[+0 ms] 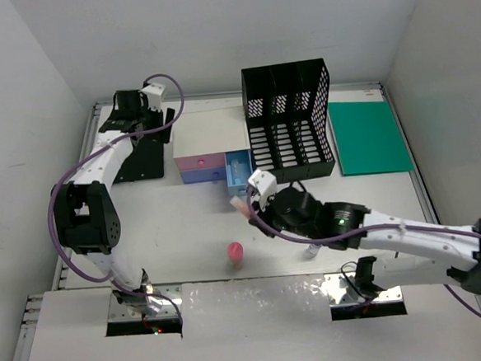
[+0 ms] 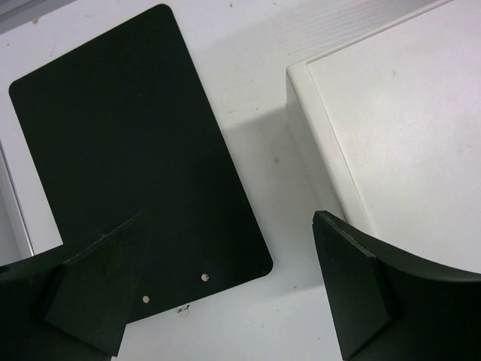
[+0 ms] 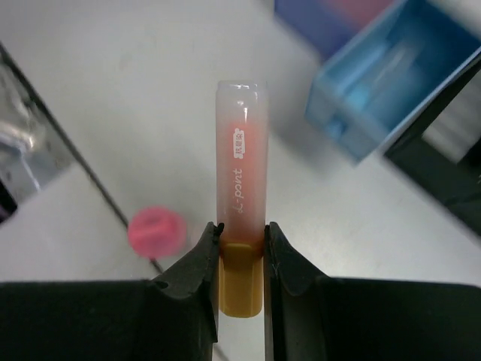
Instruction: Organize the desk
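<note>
The marker hangs short of the open light-blue drawer [image 1: 238, 168], so my right gripper will carry it outward next, toward the white top of the box, and release it inside the drawer.
The white desk [image 1: 186, 226] fills the top view. My right gripper [image 1: 244, 203] is shut on a marker [image 3: 240, 173] with a translucent pink cap and an orange-yellow body, held above the desk. It is just in front of the open light-blue drawer [image 1: 238, 168] of a small white-topped drawer box [image 1: 209, 150]. The drawer [image 3: 391, 83] shows at the upper right of the right wrist view. My left gripper [image 1: 137, 113] is open and empty at the far left back, over a flat black board [image 2: 128, 150] next to the box's white top [image 2: 398, 128].
A small round pink object [image 1: 235, 251] lies on the desk near the front and shows in the right wrist view [image 3: 156, 230]. A black mesh file organizer [image 1: 290, 127] stands to the right of the drawer. A green mat [image 1: 368, 137] lies at the back right.
</note>
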Controlling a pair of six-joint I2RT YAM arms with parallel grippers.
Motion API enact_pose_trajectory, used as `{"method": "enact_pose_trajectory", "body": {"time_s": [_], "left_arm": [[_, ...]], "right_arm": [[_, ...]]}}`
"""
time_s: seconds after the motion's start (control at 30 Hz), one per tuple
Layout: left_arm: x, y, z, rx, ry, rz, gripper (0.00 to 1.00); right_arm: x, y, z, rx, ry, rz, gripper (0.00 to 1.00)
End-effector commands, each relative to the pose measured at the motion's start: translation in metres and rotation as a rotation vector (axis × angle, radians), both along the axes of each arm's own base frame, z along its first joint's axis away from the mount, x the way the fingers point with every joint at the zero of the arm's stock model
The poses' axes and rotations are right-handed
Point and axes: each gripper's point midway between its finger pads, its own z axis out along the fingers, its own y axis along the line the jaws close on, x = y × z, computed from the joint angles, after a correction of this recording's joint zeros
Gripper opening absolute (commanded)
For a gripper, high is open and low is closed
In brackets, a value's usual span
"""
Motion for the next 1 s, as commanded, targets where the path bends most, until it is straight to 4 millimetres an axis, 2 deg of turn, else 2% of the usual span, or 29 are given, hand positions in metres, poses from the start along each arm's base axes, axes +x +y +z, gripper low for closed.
{"method": "enact_pose_trajectory", "body": {"time_s": [0.0, 0.07, 0.13, 0.17, 0.2, 0.23, 0.27, 0.33, 0.37, 0.47, 0.5, 0.6, 0.7, 0.87, 0.9, 0.93, 0.97], "left_arm": [[0.004, 0.003, 0.026, -0.002, -0.072, 0.007, 0.88], [0.004, 0.002, 0.027, -0.012, -0.071, 0.009, 0.88], [0.005, 0.000, 0.028, -0.021, -0.070, 0.008, 0.88], [0.006, -0.001, 0.028, -0.022, -0.068, 0.005, 0.88], [0.005, 0.000, 0.028, -0.021, -0.065, 0.004, 0.88], [0.005, 0.000, 0.028, -0.018, -0.064, 0.005, 0.88], [0.005, 0.000, 0.029, -0.017, -0.066, 0.004, 0.88], [0.004, 0.002, 0.031, -0.009, -0.069, 0.009, 0.88], [0.004, 0.002, 0.031, -0.008, -0.071, 0.010, 0.88], [0.004, 0.003, 0.029, -0.005, -0.071, 0.012, 0.88], [0.005, 0.003, 0.028, -0.005, -0.071, 0.012, 0.88], [0.007, 0.003, 0.024, -0.003, -0.061, 0.012, 0.88], [0.006, 0.003, 0.022, 0.000, -0.055, 0.012, 0.88], [0.006, 0.004, 0.020, 0.004, -0.057, 0.013, 0.88], [0.006, 0.004, 0.019, 0.006, -0.054, 0.013, 0.88], [0.006, 0.004, 0.020, 0.005, -0.055, 0.012, 0.88], [0.006, 0.004, 0.020, 0.006, -0.056, 0.013, 0.88]], "right_arm": [[0.032, 0.006, 0.072, 0.059, -0.276, -0.001, 0.00], [0.066, 0.006, 0.099, 0.073, -0.399, -0.169, 0.00], [0.095, 0.016, 0.111, 0.093, -0.468, -0.255, 0.00], [0.105, 0.017, 0.111, 0.090, -0.468, -0.277, 0.00], [0.128, 0.012, 0.125, 0.129, -0.455, -0.357, 0.00], [0.142, 0.011, 0.123, 0.121, -0.435, -0.390, 0.00], [0.156, 0.015, 0.104, 0.075, -0.401, -0.400, 0.00], [0.177, 0.013, 0.096, 0.076, -0.384, -0.419, 0.00], [0.183, 0.018, 0.083, 0.063, -0.376, -0.414, 0.00], [0.185, 0.028, 0.061, 0.042, -0.328, -0.388, 0.00], [0.185, 0.033, 0.046, 0.032, -0.301, -0.375, 0.00], [0.187, 0.040, 0.025, 0.020, -0.279, -0.357, 0.00], [0.187, 0.040, 0.008, -0.008, -0.242, -0.359, 0.00], [0.181, 0.033, -0.007, -0.031, -0.199, -0.377, 0.00], [0.180, 0.033, -0.008, -0.040, -0.193, -0.373, 0.04], [0.178, 0.031, -0.008, -0.052, -0.188, -0.370, 0.12], [0.176, 0.031, -0.007, -0.053, -0.184, -0.364, 0.33]]}}
